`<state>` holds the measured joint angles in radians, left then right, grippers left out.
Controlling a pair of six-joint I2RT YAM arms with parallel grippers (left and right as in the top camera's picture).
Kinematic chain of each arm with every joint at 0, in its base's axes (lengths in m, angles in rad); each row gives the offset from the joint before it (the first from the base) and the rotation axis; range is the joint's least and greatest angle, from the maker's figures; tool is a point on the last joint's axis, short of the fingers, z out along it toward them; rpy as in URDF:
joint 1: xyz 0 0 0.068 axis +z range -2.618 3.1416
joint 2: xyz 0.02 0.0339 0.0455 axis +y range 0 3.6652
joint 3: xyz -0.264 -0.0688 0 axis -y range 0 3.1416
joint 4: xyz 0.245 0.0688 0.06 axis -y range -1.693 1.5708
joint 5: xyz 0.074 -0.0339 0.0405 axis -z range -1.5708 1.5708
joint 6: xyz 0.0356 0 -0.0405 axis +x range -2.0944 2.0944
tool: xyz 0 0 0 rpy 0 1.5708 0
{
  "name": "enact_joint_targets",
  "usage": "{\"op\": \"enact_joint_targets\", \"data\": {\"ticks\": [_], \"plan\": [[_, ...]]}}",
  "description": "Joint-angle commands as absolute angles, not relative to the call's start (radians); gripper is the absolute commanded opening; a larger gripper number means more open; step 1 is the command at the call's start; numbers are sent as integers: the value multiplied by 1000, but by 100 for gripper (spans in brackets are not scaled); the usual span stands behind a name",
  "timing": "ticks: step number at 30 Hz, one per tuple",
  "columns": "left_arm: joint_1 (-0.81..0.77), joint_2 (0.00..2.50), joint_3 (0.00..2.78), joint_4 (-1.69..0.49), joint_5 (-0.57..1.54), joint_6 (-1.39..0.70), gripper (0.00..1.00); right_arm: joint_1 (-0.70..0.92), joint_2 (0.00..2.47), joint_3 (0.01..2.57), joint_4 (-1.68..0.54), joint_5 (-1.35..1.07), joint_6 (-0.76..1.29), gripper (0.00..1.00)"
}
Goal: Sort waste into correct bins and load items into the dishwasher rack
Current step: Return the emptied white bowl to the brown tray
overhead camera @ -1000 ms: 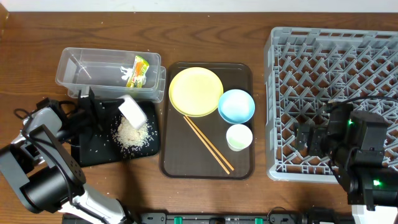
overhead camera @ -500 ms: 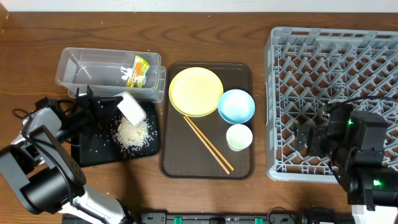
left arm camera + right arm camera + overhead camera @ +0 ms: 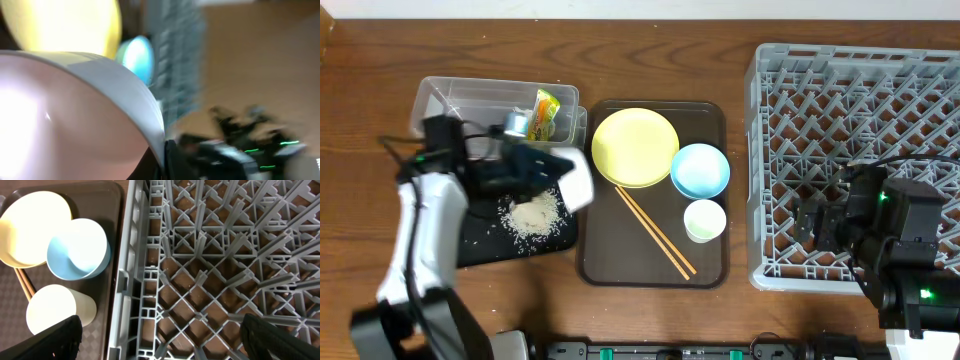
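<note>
My left gripper will next move back and down and set the white bowl [image 3: 578, 183] level onto the brown tray's near corner [image 3: 613, 246] beside the chopsticks, then let go of it, because that corner is empty.
My left gripper [image 3: 556, 170] is shut on the rim of the white bowl [image 3: 578, 183] and holds it tilted above the gap between the black tray [image 3: 480, 245] and the brown tray. The bowl [image 3: 65, 115] fills the lower left of the blurred left wrist view. A rice pile [image 3: 533, 213] lies on the black tray. The green-and-yellow wrapper [image 3: 548, 112] lies in the clear tub [image 3: 460, 105]. The yellow plate [image 3: 635, 147], blue bowl [image 3: 700, 170], pale cup [image 3: 704, 220] and chopsticks [image 3: 655, 232] sit on the brown tray. My right gripper [image 3: 162, 332] is open and empty over the grey rack [image 3: 860, 130].
The brown tray [image 3: 620, 255] lies between the black tray and the rack. In the right wrist view the plate [image 3: 32, 227], blue bowl [image 3: 77, 247] and cup [image 3: 55, 310] sit just left of the rack wall [image 3: 125, 280].
My left arm swung right and carried the white bowl from over the rice pile to the brown tray's left edge. The rice stays on the black tray. The right arm has not moved.
</note>
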<state>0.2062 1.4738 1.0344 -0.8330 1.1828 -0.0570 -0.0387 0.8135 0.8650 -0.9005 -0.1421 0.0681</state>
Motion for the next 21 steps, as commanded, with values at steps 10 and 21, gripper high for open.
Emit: {"op": "enact_joint_targets", "data": {"ticks": [10,21], "plan": [[-282,1435,1038,-878,360,-131,6,-25,810,875,-902,-147,77,99],[-462,1543,1038,-878,239,-195,6,-25,810,875,-916,-147,78,99]]}}
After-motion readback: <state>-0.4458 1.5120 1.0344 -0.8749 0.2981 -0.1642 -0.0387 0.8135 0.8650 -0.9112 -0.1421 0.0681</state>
